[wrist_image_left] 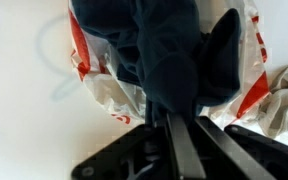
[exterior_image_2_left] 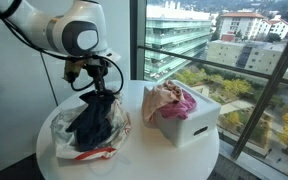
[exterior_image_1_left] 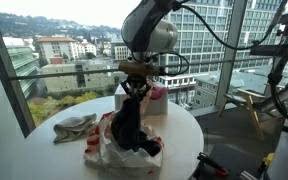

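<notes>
I will move my gripper down and away from the white box, into the open white plastic bag.
My gripper [exterior_image_1_left: 135,88] [exterior_image_2_left: 96,87] [wrist_image_left: 176,118] is shut on a dark navy garment [exterior_image_1_left: 132,125] [exterior_image_2_left: 92,122] [wrist_image_left: 164,50] and holds its top above a white plastic bag with red print [exterior_image_1_left: 112,148] [exterior_image_2_left: 69,135] [wrist_image_left: 99,75]. The garment hangs down into the open bag on the round white table [exterior_image_1_left: 184,130] [exterior_image_2_left: 134,150]. In the wrist view the fingers pinch the cloth tight and the bag lies around it.
A white box [exterior_image_1_left: 154,105] [exterior_image_2_left: 189,125] holding pink and cream clothes [exterior_image_2_left: 172,100] stands beside the bag. A light crumpled cloth [exterior_image_1_left: 74,127] lies on the table. Large windows run close behind the table. A chair [exterior_image_1_left: 252,105] stands nearby.
</notes>
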### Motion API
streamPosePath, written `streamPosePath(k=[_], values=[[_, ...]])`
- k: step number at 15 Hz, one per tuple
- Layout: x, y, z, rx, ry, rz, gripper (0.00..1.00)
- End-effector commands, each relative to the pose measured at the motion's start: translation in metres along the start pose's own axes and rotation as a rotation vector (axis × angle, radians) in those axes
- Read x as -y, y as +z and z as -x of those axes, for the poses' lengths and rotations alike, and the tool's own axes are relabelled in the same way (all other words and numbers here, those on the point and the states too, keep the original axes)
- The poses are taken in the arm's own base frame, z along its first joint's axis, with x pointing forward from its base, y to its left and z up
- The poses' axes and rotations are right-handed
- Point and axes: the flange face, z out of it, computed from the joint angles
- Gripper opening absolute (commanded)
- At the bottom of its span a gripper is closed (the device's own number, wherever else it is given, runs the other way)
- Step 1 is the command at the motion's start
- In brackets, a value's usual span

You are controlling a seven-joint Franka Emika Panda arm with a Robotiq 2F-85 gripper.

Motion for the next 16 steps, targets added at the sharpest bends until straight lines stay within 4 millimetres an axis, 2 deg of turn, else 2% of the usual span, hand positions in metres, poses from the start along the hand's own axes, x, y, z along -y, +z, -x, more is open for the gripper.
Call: streamPosePath(k=[1, 4, 6, 9, 13, 16], values=[[0.01, 0.04, 0.011, -0.02, -0.073, 0.162, 0.02], [0.011, 0.075, 0.028, -0.004, -0.178, 0.293, 0.02], [0.018, 0.085, 0.04, -0.022, -0.26, 0.292, 0.02], [0.036, 0.09, 0.051, -0.065, -0.338, 0.249, 0.02], [0.063, 0.081, 0.067, -0.151, -0.428, 0.151, 0.02], [0.065, 0.1, 0.066, -0.115, -0.446, 0.159, 0.02]])
